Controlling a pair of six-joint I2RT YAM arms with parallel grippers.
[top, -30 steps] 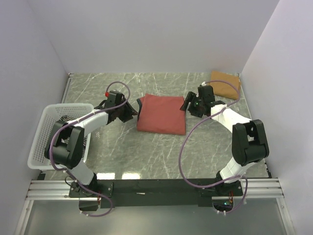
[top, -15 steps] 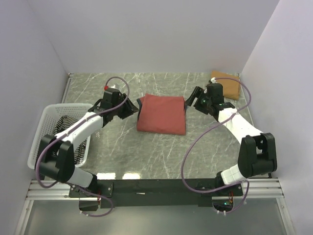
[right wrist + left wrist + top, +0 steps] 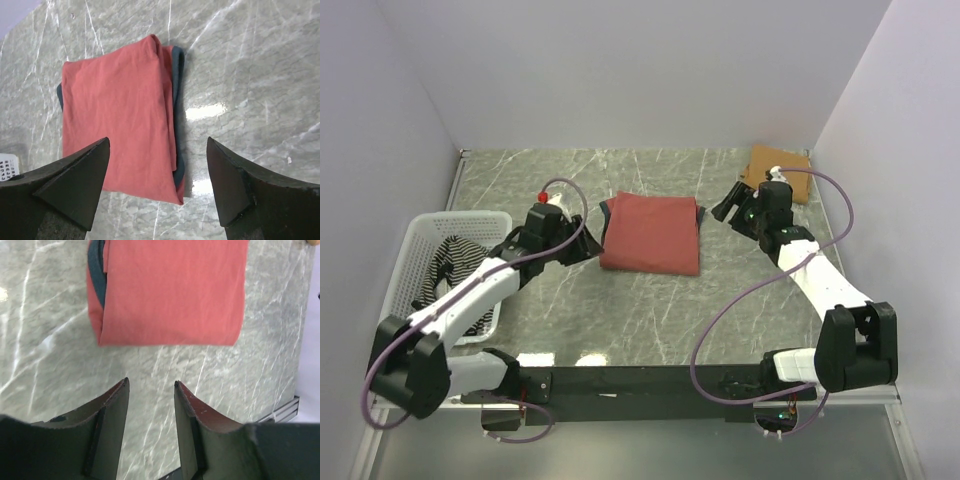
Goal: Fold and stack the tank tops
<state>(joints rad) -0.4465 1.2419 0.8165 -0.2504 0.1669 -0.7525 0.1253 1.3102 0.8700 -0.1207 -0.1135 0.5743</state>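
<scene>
My right gripper moves down and to the left in the top view onto the red tank top's facing edge next, as its open fingers stand off the cloth.
The rust-red tank top lies folded into a rectangle in the middle of the table, dark trim showing at its left edge; it also shows in the left wrist view and the right wrist view. The tan-brown tank top lies folded at the back right corner. The black-and-white striped tank top lies bunched in the basket. My left gripper is open and empty, left of the red top. My right gripper is open wide and empty, right of the red top, off the cloth.
A white mesh basket stands at the left edge of the marble table. White walls close the back and both sides. The black base rail runs along the near edge.
Both arms have drawn back from the red top's edges, the left toward the near left, the right toward the right. The folded red top has stayed in place.
</scene>
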